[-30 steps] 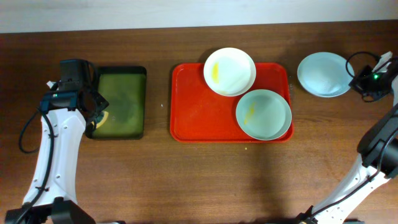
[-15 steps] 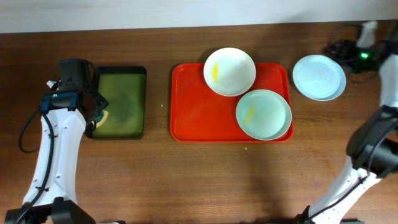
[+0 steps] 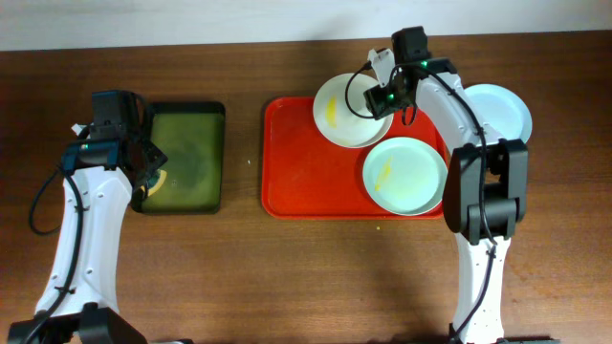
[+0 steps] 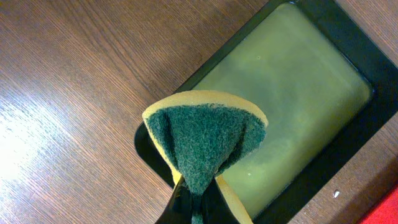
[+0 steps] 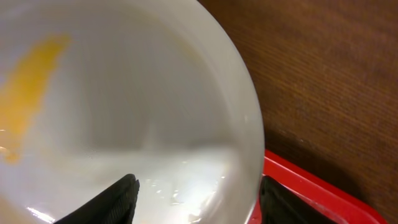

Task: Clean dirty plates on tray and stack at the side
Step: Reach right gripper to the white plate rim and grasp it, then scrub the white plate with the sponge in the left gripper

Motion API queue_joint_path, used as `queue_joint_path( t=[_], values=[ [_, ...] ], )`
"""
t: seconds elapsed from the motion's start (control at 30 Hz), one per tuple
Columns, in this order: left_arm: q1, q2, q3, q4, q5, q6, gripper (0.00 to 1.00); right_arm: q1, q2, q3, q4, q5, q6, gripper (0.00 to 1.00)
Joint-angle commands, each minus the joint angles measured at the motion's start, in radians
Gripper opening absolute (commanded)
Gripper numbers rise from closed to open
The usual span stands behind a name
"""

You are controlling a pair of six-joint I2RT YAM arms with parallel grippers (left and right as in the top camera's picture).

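The white plate's rim on its right side is between my right gripper's open fingers, so it will sink slightly onto it and close.
The red tray point(image 3: 306, 162) carries a white plate point(image 3: 344, 119) with a yellow smear at its far edge and a mint plate point(image 3: 411, 182), also smeared yellow, at its near right. A second mint plate point(image 3: 502, 110) lies on the table right of the tray. My right gripper point(image 3: 382, 98) is open over the white plate's right rim. In the right wrist view one of its fingers point(image 5: 118, 200) is above the white plate point(image 5: 124, 106) and the other is outside the rim. My left gripper point(image 4: 199, 205) is shut on a folded green-and-yellow sponge point(image 4: 205, 137).
A dark green tray point(image 3: 186, 158) holding yellowish liquid point(image 4: 298, 87) sits left of the red tray, with the left gripper point(image 3: 148, 177) above its near left corner. Bare wooden table lies in front of both trays.
My right arm swung from the far right of the table to the white plate, leaving the mint plate lying beside the tray, and its jaws have opened. The left arm has not moved.
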Motion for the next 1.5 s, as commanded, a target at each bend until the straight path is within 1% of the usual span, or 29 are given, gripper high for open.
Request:
queue_joint_path(
  t=[0.0, 0.07, 0.1, 0.17, 0.2, 0.23, 0.27, 0.3, 0.4, 0.53, 0.63, 0.7, 0.77, 0.83, 0.87, 0.93, 0.97, 1.0, 1.07, 1.1, 1.17, 1.2, 1.27, 1.37, 1.47],
  values=[
    [0.000, -0.007, -0.012, 0.007, -0.004, -0.002, 0.00, -0.005, 0.036, 0.012, 0.003, 0.042, -0.012, 0.60],
    [0.000, -0.007, -0.019, 0.013, -0.003, -0.002, 0.00, -0.005, 0.039, 0.012, 0.006, 0.042, -0.012, 0.60],
    [0.000, -0.007, -0.020, 0.013, -0.003, -0.002, 0.00, -0.005, 0.039, 0.012, 0.007, 0.042, -0.012, 0.57],
    [0.000, -0.007, -0.020, 0.013, -0.003, -0.002, 0.00, -0.005, 0.039, 0.012, 0.006, 0.042, -0.003, 0.32],
    [0.000, -0.007, -0.020, 0.013, -0.003, -0.002, 0.00, -0.005, 0.039, 0.012, 0.006, 0.041, 0.024, 0.22],
    [0.000, -0.007, -0.020, 0.014, -0.003, -0.002, 0.00, -0.003, 0.039, 0.012, 0.003, 0.041, 0.061, 0.15],
    [0.000, -0.007, -0.020, 0.014, -0.004, -0.002, 0.00, -0.002, 0.039, 0.012, -0.003, 0.037, 0.092, 0.11],
    [0.000, -0.007, -0.020, 0.014, -0.003, -0.002, 0.00, 0.003, 0.039, 0.013, -0.019, 0.016, 0.100, 0.04],
    [0.000, -0.007, -0.020, 0.016, -0.003, -0.002, 0.00, 0.048, 0.011, 0.013, -0.119, -0.058, 0.101, 0.04],
    [0.000, -0.007, -0.020, 0.016, -0.003, -0.002, 0.00, 0.126, -0.044, 0.013, -0.254, -0.057, 0.101, 0.04],
    [0.000, -0.007, -0.020, 0.016, -0.003, -0.002, 0.00, 0.167, -0.043, 0.012, -0.291, -0.057, 0.101, 0.04],
    [0.000, -0.007, -0.020, 0.017, -0.003, -0.002, 0.00, 0.179, -0.043, 0.011, -0.285, -0.056, 0.154, 0.04],
    [0.000, -0.007, -0.020, 0.024, -0.001, -0.002, 0.00, 0.178, -0.043, 0.011, -0.267, -0.055, 0.242, 0.04],
    [0.000, -0.007, -0.020, 0.031, 0.023, -0.002, 0.00, 0.178, -0.042, 0.011, -0.264, -0.054, 0.259, 0.04],
    [-0.001, -0.007, -0.020, 0.035, 0.063, -0.001, 0.00, 0.179, -0.042, 0.010, -0.264, -0.054, 0.258, 0.04],
    [-0.005, -0.007, -0.020, 0.058, 0.139, 0.031, 0.00, 0.180, -0.042, -0.002, -0.250, -0.053, 0.257, 0.15],
    [-0.015, -0.007, -0.020, 0.090, 0.175, 0.055, 0.00, 0.179, -0.042, -0.031, -0.220, -0.053, 0.258, 0.17],
    [-0.026, -0.007, -0.020, 0.111, 0.180, 0.055, 0.00, 0.179, -0.042, -0.057, -0.195, -0.053, 0.258, 0.17],
    [-0.045, -0.007, -0.020, 0.139, 0.180, 0.055, 0.00, 0.179, -0.042, -0.088, -0.173, -0.054, 0.258, 0.15],
    [-0.059, -0.006, -0.020, 0.161, 0.180, 0.055, 0.00, 0.179, -0.042, -0.105, -0.162, -0.054, 0.258, 0.11],
    [-0.086, 0.005, -0.020, 0.217, 0.180, 0.055, 0.00, 0.179, -0.042, -0.127, -0.148, -0.054, 0.258, 0.09],
    [-0.101, 0.022, -0.020, 0.250, 0.177, 0.055, 0.00, 0.179, -0.042, -0.132, -0.147, -0.054, 0.258, 0.08],
    [-0.109, 0.076, -0.020, 0.307, 0.158, 0.055, 0.00, 0.179, -0.042, -0.132, -0.147, -0.054, 0.258, 0.04],
    [-0.109, 0.202, -0.020, 0.401, 0.108, 0.055, 0.00, 0.179, -0.042, -0.133, -0.147, -0.055, 0.258, 0.04],
    [-0.109, 0.362, -0.020, 0.475, 0.108, 0.055, 0.00, 0.179, -0.042, -0.133, -0.149, -0.054, 0.258, 0.04]
  ],
)
